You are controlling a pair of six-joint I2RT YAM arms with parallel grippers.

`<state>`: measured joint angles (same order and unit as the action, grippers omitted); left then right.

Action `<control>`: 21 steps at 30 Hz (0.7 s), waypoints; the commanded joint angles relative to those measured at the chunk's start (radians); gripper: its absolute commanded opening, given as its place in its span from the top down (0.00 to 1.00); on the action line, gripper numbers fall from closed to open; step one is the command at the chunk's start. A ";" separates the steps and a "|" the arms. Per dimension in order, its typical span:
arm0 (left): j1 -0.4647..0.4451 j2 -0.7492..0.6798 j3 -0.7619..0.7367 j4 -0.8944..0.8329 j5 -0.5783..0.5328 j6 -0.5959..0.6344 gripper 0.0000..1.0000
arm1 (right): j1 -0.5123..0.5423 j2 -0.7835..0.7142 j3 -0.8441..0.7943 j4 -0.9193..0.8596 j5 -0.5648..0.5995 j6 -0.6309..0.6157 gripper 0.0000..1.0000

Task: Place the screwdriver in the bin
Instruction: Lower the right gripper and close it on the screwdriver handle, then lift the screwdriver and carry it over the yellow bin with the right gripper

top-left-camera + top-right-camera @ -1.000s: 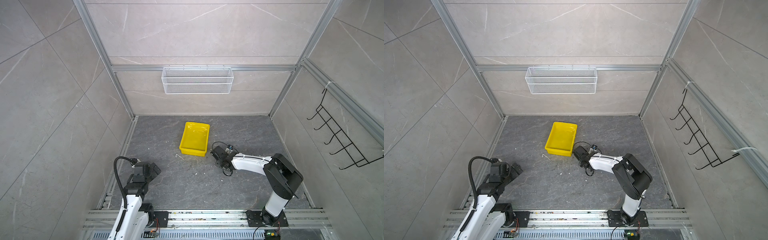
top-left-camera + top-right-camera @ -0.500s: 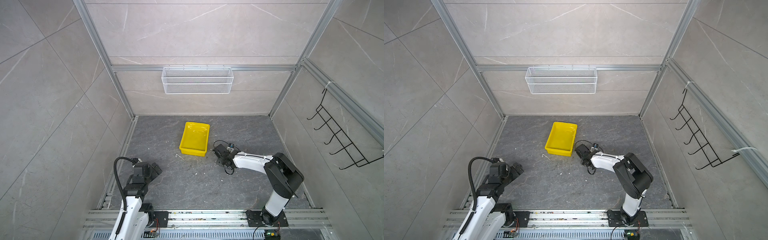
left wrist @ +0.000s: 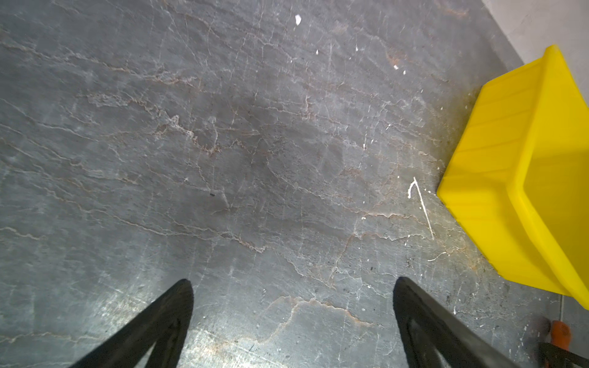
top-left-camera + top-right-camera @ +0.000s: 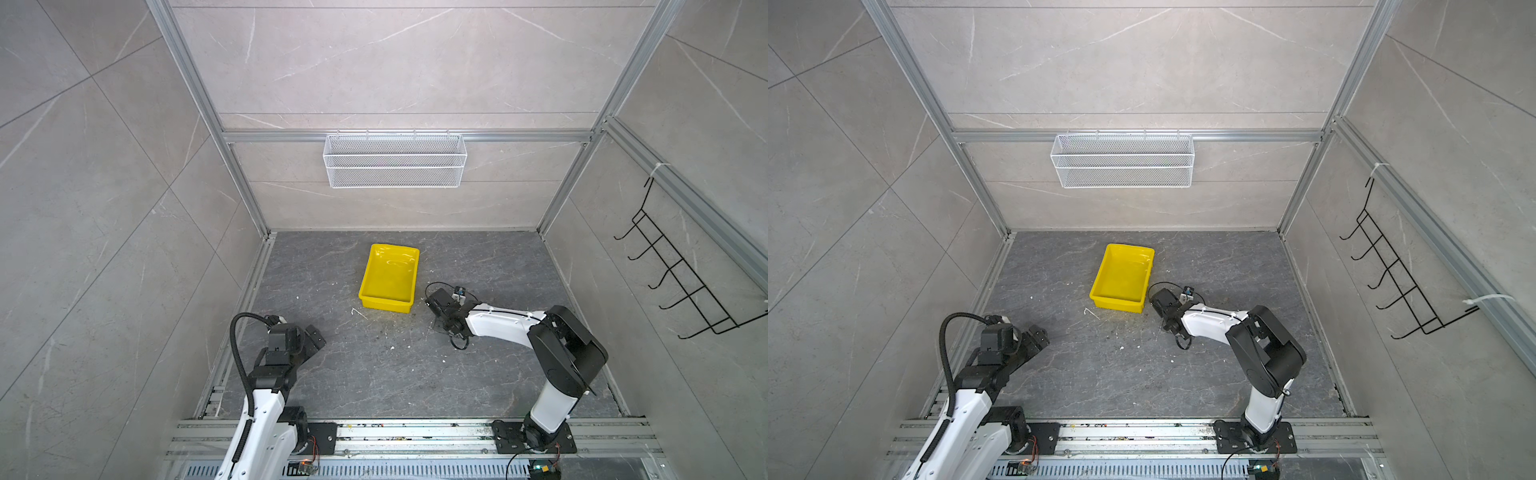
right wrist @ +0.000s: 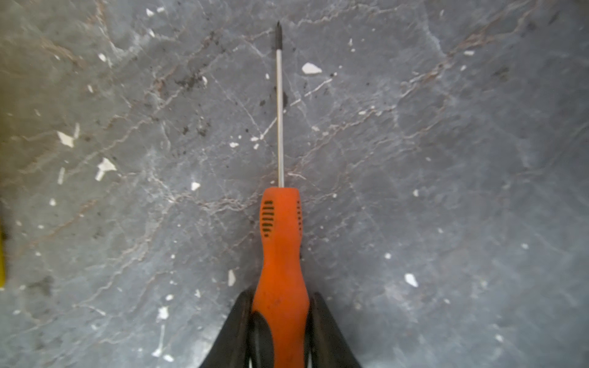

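My right gripper lifts the screwdriver (image 5: 280, 255) over the bin's raised side next, lowers it inside and releases it. The bin's empty bottom lies outward, behind that side.
The screwdriver (image 5: 280, 255) has an orange handle and a thin metal shaft, and it lies on the grey floor. My right gripper (image 5: 281, 294) is shut on the thick end of that handle, with the shaft pointing away from the jaws. In both top views this gripper (image 4: 439, 309) (image 4: 1163, 305) sits low, just right of the yellow bin's (image 4: 386, 305) (image 4: 1117, 303) near corner, and it covers the screwdriver. The bin has nothing in it. My left gripper (image 3: 293, 286) (image 4: 313, 336) stands open over bare floor. Its view also catches the bin's wall (image 3: 497, 165) and a bit of the orange handle (image 3: 561, 331).
A white wire-mesh basket (image 4: 395, 162) hangs on the back wall. On the right wall is a black hook rack (image 4: 681, 282). Small white scraps (image 4: 358, 311) litter the floor by the bin. A metal rail (image 4: 395, 432) runs along the front edge.
My right gripper has drawn its jaws together onto the screwdriver handle, with only a slight shift of the wrist near the bin. The left arm has stayed put.
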<state>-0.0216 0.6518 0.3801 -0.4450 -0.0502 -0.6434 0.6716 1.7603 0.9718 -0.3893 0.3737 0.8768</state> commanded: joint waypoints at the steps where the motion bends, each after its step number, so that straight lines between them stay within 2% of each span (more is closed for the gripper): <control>1: 0.000 -0.030 -0.006 0.010 0.008 0.012 0.00 | -0.001 -0.074 -0.027 -0.029 0.006 -0.117 0.85; 5: 0.000 -0.044 -0.011 0.008 0.021 0.013 0.00 | 0.008 -0.140 -0.049 -0.015 -0.044 -0.224 0.86; 9: 0.000 -0.038 -0.012 0.011 0.021 0.013 0.00 | 0.015 -0.179 0.006 -0.071 -0.072 -0.274 0.88; 12: 0.000 -0.026 -0.007 0.010 0.015 0.011 0.00 | 0.034 -0.188 0.102 -0.118 -0.125 -0.341 0.91; 16: 0.000 -0.031 -0.006 0.005 0.006 0.008 0.00 | 0.088 -0.170 0.251 -0.168 -0.101 -0.427 0.91; 21: 0.000 -0.065 -0.016 0.003 0.012 0.009 0.00 | 0.103 -0.071 0.419 -0.141 -0.102 -0.394 0.91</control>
<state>-0.0216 0.6067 0.3695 -0.4454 -0.0433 -0.6434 0.7750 1.6268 1.3228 -0.5201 0.2714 0.4965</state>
